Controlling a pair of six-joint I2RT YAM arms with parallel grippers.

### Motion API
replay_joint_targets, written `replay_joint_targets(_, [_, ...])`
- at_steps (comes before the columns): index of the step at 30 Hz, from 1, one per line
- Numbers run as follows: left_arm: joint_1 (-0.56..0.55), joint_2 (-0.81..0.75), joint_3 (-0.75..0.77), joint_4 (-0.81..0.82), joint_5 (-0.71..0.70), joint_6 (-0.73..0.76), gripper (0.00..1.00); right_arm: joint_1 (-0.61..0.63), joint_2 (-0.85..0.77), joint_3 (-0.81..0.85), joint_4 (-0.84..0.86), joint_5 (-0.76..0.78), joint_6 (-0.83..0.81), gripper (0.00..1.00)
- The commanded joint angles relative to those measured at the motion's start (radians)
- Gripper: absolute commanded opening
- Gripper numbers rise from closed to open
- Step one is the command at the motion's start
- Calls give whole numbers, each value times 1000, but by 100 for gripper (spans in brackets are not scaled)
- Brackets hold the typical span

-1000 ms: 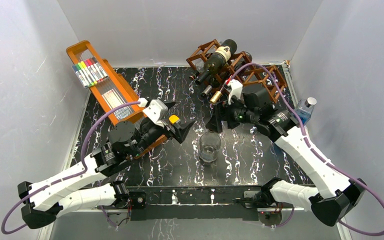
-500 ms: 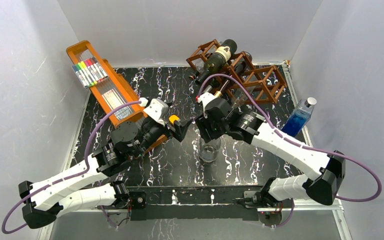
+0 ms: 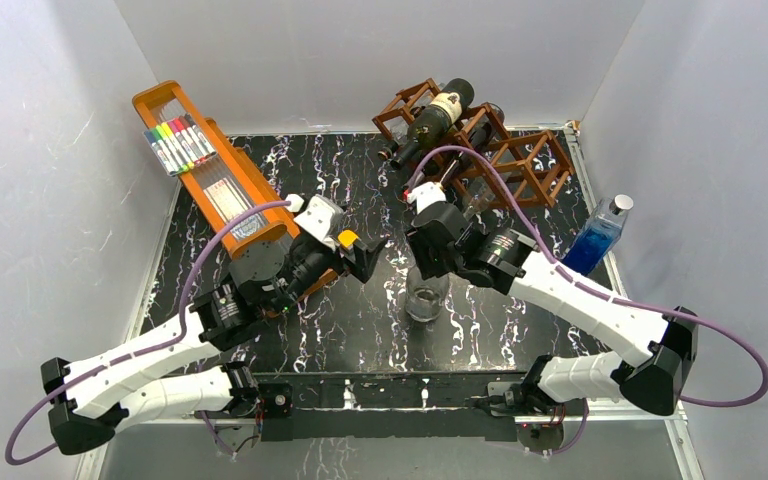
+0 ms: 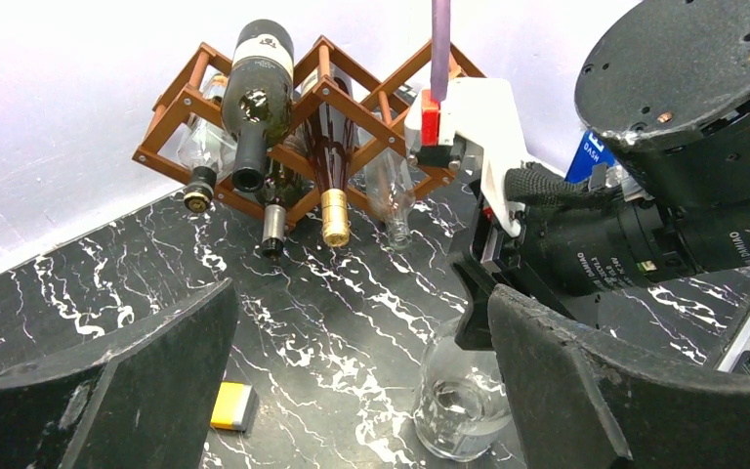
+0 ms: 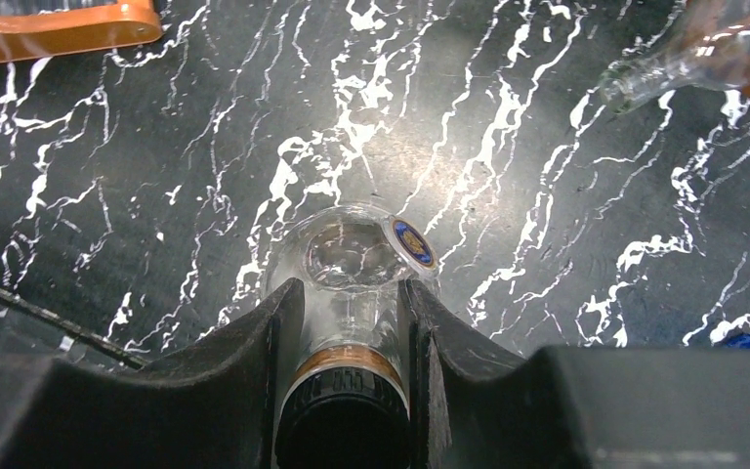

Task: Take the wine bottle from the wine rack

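Observation:
The robot should next use its right gripper to move the clear bottle toward the right in the top view and let it go, because the table by the blue bottle (image 5: pixel 659 313) lies that way.
The reddish-brown wine rack (image 3: pixel 520 160) stands at the back of the table, also in the left wrist view (image 4: pixel 181 103). A dark wine bottle (image 3: pixel 438 118) with a cream label lies on top of it (image 4: pixel 254 88). A red bottle with a gold cap (image 4: pixel 332 186) and a clear one (image 4: pixel 388 195) lie in lower cells. A clear glass bottle (image 3: pixel 423 298) stands upright on the table in front of the rack. My right gripper (image 5: pixel 350 337) is shut on its neck just below the black cap (image 5: pixel 344 430). My left gripper (image 4: pixel 361 376) stays open and empty to its left.
An orange tray (image 3: pixel 245 185) with coloured markers leans at the back left. A blue bottle (image 3: pixel 600 232) stands at the right edge. A small yellow and white block (image 4: pixel 231 405) lies on the black marble table (image 4: pixel 352 283) near my left finger.
My right arm swung away from the rack, down and left over the standing clear bottle, and its jaws closed on the neck. The left arm edged slightly forward.

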State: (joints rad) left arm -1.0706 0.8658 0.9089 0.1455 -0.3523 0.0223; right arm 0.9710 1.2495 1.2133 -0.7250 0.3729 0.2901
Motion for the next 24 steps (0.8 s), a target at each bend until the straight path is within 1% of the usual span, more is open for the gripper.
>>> replay_joint_targets(1, [-3,2,17,-5,-17,-4,98,-1,-66,26,51,173,25,6])
replay_joint_targets(3, [-3,3,11,-6,-26,-11,98,-1,-71,45,32,231,35,0])
replay_joint_targets(7, [-3,11,7,-2,-27,-23,98,-20,-81,78,-2,320,46,0])
replay_joint_targets(10, [-3,23,10,0,-20,-26,98,-75,-96,93,-13,332,55,0])
replay_joint_targets(12, [-3,29,12,0,-13,-26,98,-154,-107,94,-13,292,54,0])
replay_joint_targets(15, [-3,32,15,0,-9,-24,98,-316,-125,91,-5,178,45,0])
replay_joint_targets(17, [-4,31,14,-1,-6,-21,98,-401,-132,91,-1,140,36,0])
replay_joint_targets(24, [-3,9,7,-12,-1,-15,98,-561,-106,113,8,129,21,0])
